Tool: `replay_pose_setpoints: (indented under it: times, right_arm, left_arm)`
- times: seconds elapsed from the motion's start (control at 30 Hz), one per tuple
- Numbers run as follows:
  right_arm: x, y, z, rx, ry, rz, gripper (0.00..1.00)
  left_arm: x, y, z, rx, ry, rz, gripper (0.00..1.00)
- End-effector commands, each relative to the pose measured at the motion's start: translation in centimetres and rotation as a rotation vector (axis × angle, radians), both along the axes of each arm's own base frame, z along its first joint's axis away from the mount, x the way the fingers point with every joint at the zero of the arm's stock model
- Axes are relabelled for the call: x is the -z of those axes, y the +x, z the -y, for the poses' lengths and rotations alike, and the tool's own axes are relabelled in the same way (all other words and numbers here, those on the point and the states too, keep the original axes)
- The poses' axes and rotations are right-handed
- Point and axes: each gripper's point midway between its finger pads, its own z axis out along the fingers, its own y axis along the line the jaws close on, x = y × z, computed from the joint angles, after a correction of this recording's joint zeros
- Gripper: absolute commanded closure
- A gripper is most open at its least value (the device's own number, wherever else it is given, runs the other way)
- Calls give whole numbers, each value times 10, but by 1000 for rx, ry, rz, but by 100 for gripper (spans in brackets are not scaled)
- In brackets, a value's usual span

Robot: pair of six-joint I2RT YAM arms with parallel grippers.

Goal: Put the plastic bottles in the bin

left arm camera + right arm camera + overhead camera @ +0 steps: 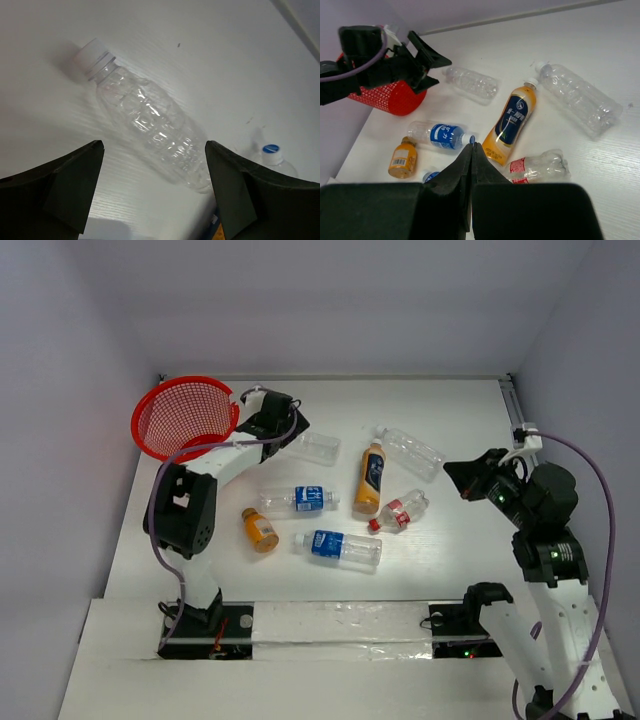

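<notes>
To close on the clear unlabelled bottle's body, just behind its white cap, my left gripper will lower its spread fingers first.
The red mesh bin stands at the far left. My left gripper is open and empty, just above a clear unlabelled bottle. In the left wrist view that bottle lies on its side between and beyond my spread fingers. Several other bottles lie mid-table: a tall orange one, a small orange one, two blue-labelled ones, a red-labelled one and a clear one. My right gripper is shut and empty, raised at the right.
The bin sits close to the left wall. White walls close in the back and both sides. A white ledge runs along the near edge by the arm bases. A blue bottle cap shows past my left gripper's right finger.
</notes>
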Motion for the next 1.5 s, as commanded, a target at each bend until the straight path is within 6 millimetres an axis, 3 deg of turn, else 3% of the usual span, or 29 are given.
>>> replay_pose_setpoints:
  times: [0.0, 0.3, 0.4, 0.43, 0.57, 0.73, 0.93, 1.2, 1.33, 1.4, 1.47]
  right_arm:
    - [-11, 8, -8, -36, -1, 74, 100]
    - [6, 25, -16, -57, -1, 45, 98]
    - [14, 31, -21, -65, -8, 23, 83]
    - [16, 33, -23, -69, -14, 18, 73]
    - [27, 49, -29, -60, -35, -30, 53]
    - [37, 78, -21, 51, -95, -74, 21]
    - [58, 125, -4, 155, -244, -177, 12]
    - [115, 179, 11, 208, -477, -391, 10]
    - [135, 195, 10, 183, -538, -464, 7]
    - [132, 206, 1, 153, -548, -459, 6]
    - [149, 212, -2, 135, -605, -491, 3]
  left_arm:
    - [-4, 6, -7, -58, 3, -4, 20]
    - [26, 16, -7, -74, 47, -51, 16]
    - [34, 24, -5, -68, 69, -63, 13]
    - [45, 24, -5, -67, 85, -88, 13]
    - [50, 34, -2, -67, 93, -95, 13]
    - [63, 40, 1, -63, 104, -116, 13]
    - [69, 47, 3, -57, 116, -116, 20]
    - [56, 55, 6, -4, 152, -64, 39]
    - [33, 62, 11, 35, 146, 1, 43]
    - [21, 64, 17, 64, 129, 30, 43]
    - [-1, 66, 24, 95, 97, 80, 43]
